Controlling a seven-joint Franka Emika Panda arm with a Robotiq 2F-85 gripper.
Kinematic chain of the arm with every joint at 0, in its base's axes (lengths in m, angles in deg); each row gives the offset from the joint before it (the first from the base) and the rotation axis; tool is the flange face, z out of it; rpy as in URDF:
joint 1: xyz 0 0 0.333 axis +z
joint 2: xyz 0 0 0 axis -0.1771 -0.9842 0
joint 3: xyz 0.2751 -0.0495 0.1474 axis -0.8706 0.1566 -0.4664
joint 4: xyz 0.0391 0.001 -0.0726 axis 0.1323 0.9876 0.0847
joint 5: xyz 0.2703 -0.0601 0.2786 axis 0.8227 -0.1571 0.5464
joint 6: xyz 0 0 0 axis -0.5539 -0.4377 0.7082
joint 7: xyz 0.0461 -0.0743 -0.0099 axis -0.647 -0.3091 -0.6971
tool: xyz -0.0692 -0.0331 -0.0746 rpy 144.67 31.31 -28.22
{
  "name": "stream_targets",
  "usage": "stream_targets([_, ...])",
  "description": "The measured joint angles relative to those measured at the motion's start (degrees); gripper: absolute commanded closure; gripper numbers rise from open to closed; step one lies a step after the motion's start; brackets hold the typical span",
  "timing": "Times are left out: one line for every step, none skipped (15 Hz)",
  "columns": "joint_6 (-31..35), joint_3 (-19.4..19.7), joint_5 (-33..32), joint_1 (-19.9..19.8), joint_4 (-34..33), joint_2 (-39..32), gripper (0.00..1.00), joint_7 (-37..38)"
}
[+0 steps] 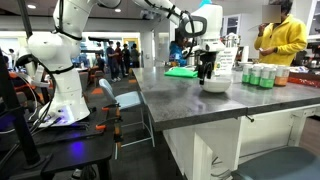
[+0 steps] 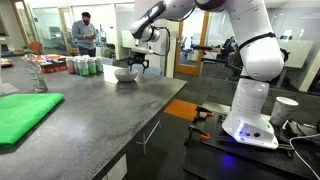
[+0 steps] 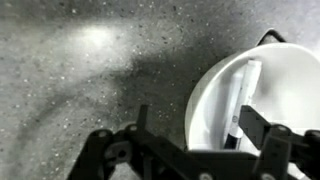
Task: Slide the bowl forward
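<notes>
I should next lower my gripper over the bowl's near rim point(image 1: 204, 81) point(image 3: 190, 117) and close its fingers on the side of the bowl, because that rim is already between the open fingers.
The white bowl point(image 1: 215, 85) sits on the grey counter near its far part, and it shows in both exterior views point(image 2: 124, 76). In the wrist view the bowl point(image 3: 285, 80) fills the right side and holds a white pen-like object point(image 3: 240, 100). My gripper point(image 3: 195, 125) is open and straddles the bowl's near rim, with one finger outside on the counter and the other inside the bowl. Neither finger visibly presses the rim. The gripper hangs right over the bowl in both exterior views point(image 1: 207, 68) point(image 2: 137, 65).
Several green cans point(image 1: 262, 76) point(image 2: 83, 66) stand beside the bowl. A folded green cloth point(image 1: 181, 71) point(image 2: 25, 115) lies on the counter. A person in yellow point(image 1: 280, 40) stands behind the cans. The counter edge point(image 1: 150, 105) runs beside the robot base point(image 2: 250, 110).
</notes>
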Motion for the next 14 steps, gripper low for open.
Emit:
stream_targets([-0.33, 0.1, 0.58, -0.06, -0.02, 0.0, 0.06, 1.92])
stream_targets([-0.51, 0.12, 1.35, -0.16, -0.02, -0.07, 0.08, 2.93])
stream_targets([-0.52, 0.11, 2.26, -0.24, -0.02, -0.21, 0.12, 3.19])
stream_targets([-0.52, 0.06, 3.01, -0.28, -0.03, -0.46, 0.24, 3.19])
stream_targets([-0.52, -0.02, 3.45, -0.27, -0.08, -0.82, 0.34, 3.19])
stream_targets([-0.52, -0.12, 3.65, -0.26, -0.2, -1.3, 0.42, 3.13])
stream_targets([-0.52, -0.21, 3.66, -0.21, -0.38, -1.85, 0.49, 3.06])
stream_targets([-0.51, -0.23, 3.66, -0.13, -0.67, -2.44, 0.58, 2.91])
stream_targets([-0.51, -0.23, 3.65, -0.09, -1.04, -3.07, 0.65, 2.74])
stream_targets([-0.51, -0.23, 3.6, -0.08, -1.4, -3.63, 0.72, 2.69])
stream_targets([-0.49, -0.22, 3.56, -0.09, -1.81, -4.11, 0.81, 2.66])
stream_targets([-0.45, -0.2, 3.4, -0.09, -2.11, -4.43, 0.87, 2.64])
stream_targets([-0.42, -0.16, 3.09, -0.07, -2.35, -4.55, 0.95, 2.63])
stream_targets([-0.36, -0.12, 2.66, 0.01, -2.58, -4.55, 1.0, 2.63])
